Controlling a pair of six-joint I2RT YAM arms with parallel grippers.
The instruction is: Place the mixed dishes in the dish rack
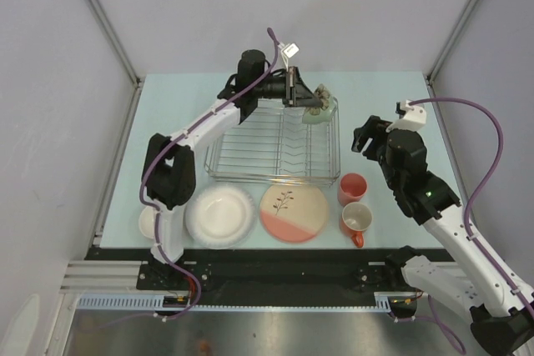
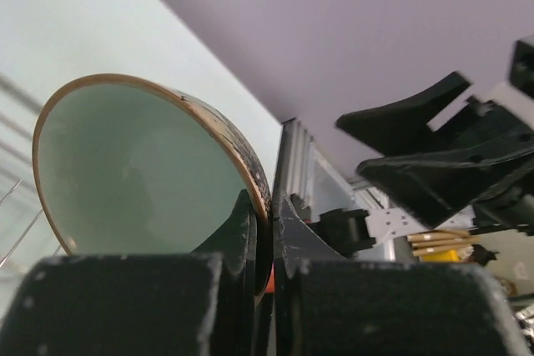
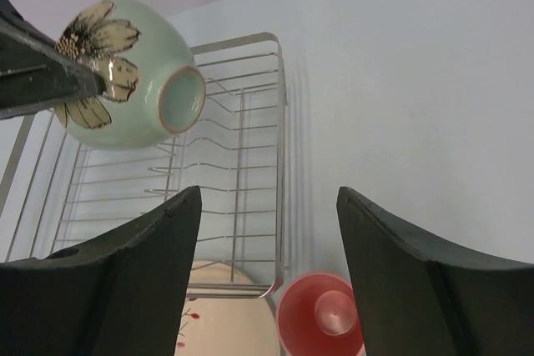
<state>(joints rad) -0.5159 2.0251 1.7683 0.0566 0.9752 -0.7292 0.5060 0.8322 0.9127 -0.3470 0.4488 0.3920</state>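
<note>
I need to lower the pale green bowl with my left gripper into the dish rack's far corner (image 1: 315, 119), next to my right gripper.
My left gripper (image 2: 271, 202) is shut on the rim of a pale green bowl (image 2: 133, 164) with a dark flower pattern. It holds the bowl (image 1: 319, 109) tilted on its side above the far right corner of the dish rack (image 1: 250, 174). That bowl (image 3: 125, 72) also shows from below in the right wrist view, over the wire rack (image 3: 242, 164). My right gripper (image 3: 269, 198) hangs open and empty above the pink cup (image 3: 321, 314). On the table in front of the rack lie the white plate (image 1: 219, 214), the cream plate (image 1: 294, 212), the pink cup (image 1: 352, 188) and the orange mug (image 1: 357, 221).
A small white bowl (image 1: 148, 223) sits left of the white plate, partly hidden by the left arm's base. The rack holds nothing on its wires. Grey walls enclose the table at the back and both sides.
</note>
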